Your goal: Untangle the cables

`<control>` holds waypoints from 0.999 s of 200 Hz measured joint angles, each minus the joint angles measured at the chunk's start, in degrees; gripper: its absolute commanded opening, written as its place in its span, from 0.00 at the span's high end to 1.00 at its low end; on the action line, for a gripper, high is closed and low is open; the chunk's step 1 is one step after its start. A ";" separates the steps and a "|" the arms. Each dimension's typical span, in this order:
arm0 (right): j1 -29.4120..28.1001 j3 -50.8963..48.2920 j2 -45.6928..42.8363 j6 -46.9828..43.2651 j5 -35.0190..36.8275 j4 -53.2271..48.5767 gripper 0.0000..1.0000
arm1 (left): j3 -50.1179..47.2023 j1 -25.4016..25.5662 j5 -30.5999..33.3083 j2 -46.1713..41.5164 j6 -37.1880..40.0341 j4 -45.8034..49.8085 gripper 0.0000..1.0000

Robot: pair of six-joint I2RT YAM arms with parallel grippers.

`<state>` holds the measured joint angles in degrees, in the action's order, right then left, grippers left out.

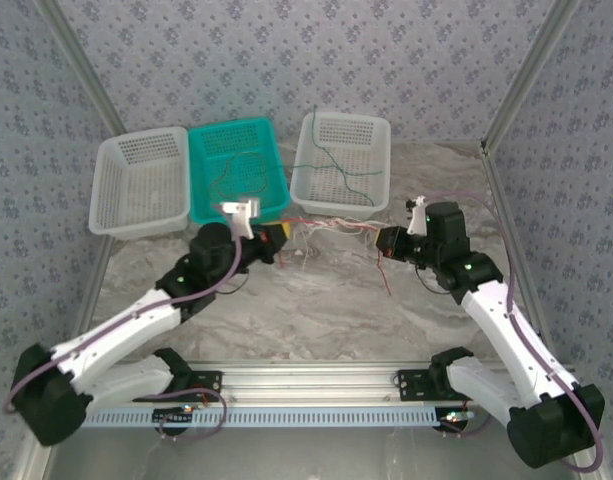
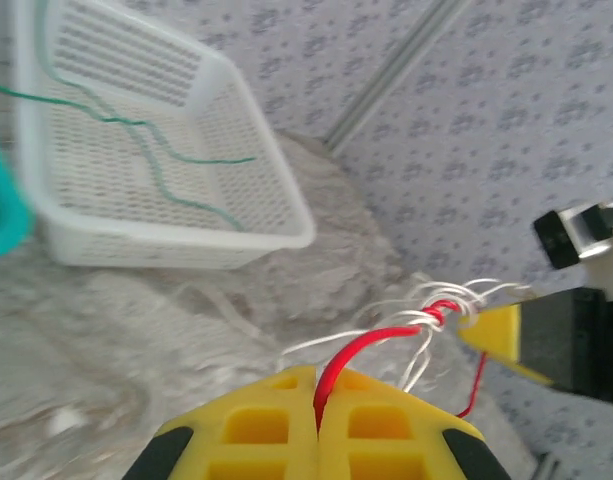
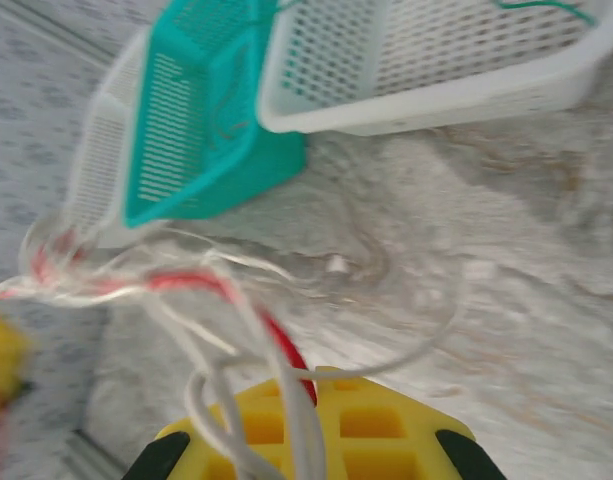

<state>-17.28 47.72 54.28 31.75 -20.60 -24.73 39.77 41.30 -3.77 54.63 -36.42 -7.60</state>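
Observation:
My left gripper will next move back over the bare marble behind it and release the red cable (image 2: pixel 381 345), as my right gripper holds the tangle.
A tangle of red and white cables (image 1: pixel 326 226) is stretched in the air between my two grippers over the marble table. My left gripper (image 1: pixel 273 240) is shut on the red cable (image 2: pixel 381 345), which leaves its yellow jaws (image 2: pixel 317 380) and runs to a twisted knot of white strands (image 2: pixel 441 308). Facing it, my right gripper (image 1: pixel 386 244) is shut on the red and white cables (image 3: pixel 286 345) at its fingertips (image 3: pixel 316 380). A loose red end (image 1: pixel 389 280) dangles below it. Two green cables (image 1: pixel 342 170) cross in the right white basket, and another (image 1: pixel 236 165) cable lies in the teal basket.
Three baskets stand in a row at the back: a white basket (image 1: pixel 138 185) on the left, a teal basket (image 1: pixel 271 165) in the middle and a white basket (image 1: pixel 371 130) on the right. Patterned walls and metal posts close in both sides.

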 measured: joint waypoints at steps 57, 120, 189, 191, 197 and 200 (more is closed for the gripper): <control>0.00 -0.31 2.21 -1.01 -3.34 0.00 1.00 | -6.27 -3.02 -6.12 -8.20 1.11 8.85 1.00; -0.96 0.85 3.37 -3.10 -1.46 -0.48 1.00 | -7.48 -6.54 -2.12 -8.61 4.79 9.25 0.32; -13.97 12.68 7.41 -17.18 4.92 -8.00 1.00 | -2.40 -5.49 -9.79 -8.66 17.09 11.06 0.20; -14.14 12.85 7.54 -17.38 5.09 -8.20 1.00 | -2.23 -5.33 -10.32 -8.41 17.29 10.97 0.19; -14.88 13.55 8.13 -18.16 5.68 -8.96 1.00 | -1.62 -4.81 -11.82 -7.45 18.08 10.67 0.18; -15.21 13.90 8.48 -18.58 5.92 -9.38 1.00 | -1.31 -4.52 -12.55 -6.84 18.69 10.60 0.18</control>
<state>-32.49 61.63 62.76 13.17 -14.68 -34.11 38.46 36.77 -16.32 47.79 -17.74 3.01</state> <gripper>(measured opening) 0.077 0.803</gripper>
